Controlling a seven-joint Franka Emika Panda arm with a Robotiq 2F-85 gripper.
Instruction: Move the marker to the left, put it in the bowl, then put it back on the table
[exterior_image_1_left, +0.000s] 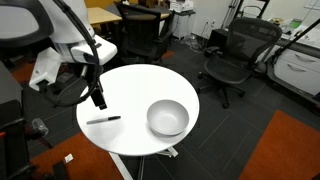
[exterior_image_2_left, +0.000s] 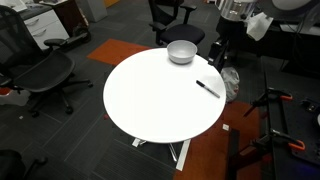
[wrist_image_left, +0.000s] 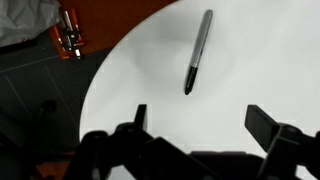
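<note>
My gripper is open above the marker's black end (exterior_image_2_left: 200, 83) (wrist_image_left: 190, 82), which lies ahead of the spread fingers, so next it needs to go down and outward onto it.
The dark marker (exterior_image_1_left: 103, 119) lies flat on the round white table (exterior_image_1_left: 130, 90), near its edge; it also shows in an exterior view (exterior_image_2_left: 207, 88) and in the wrist view (wrist_image_left: 198, 50). The matte light grey bowl (exterior_image_1_left: 167, 117) stands empty on the table, apart from the marker, and shows in both exterior views (exterior_image_2_left: 181, 51). My gripper (exterior_image_1_left: 98, 100) hangs above the table just beyond the marker. In the wrist view its two fingers (wrist_image_left: 200, 120) are spread wide apart with nothing between them, and the marker lies ahead of them.
Black office chairs (exterior_image_1_left: 232, 55) stand around the table, with another in an exterior view (exterior_image_2_left: 45, 72). Wooden desks (exterior_image_1_left: 110, 15) stand at the back. The floor has grey and orange carpet (exterior_image_2_left: 120, 50). An orange-handled tool (wrist_image_left: 68, 35) lies on the floor below the table edge.
</note>
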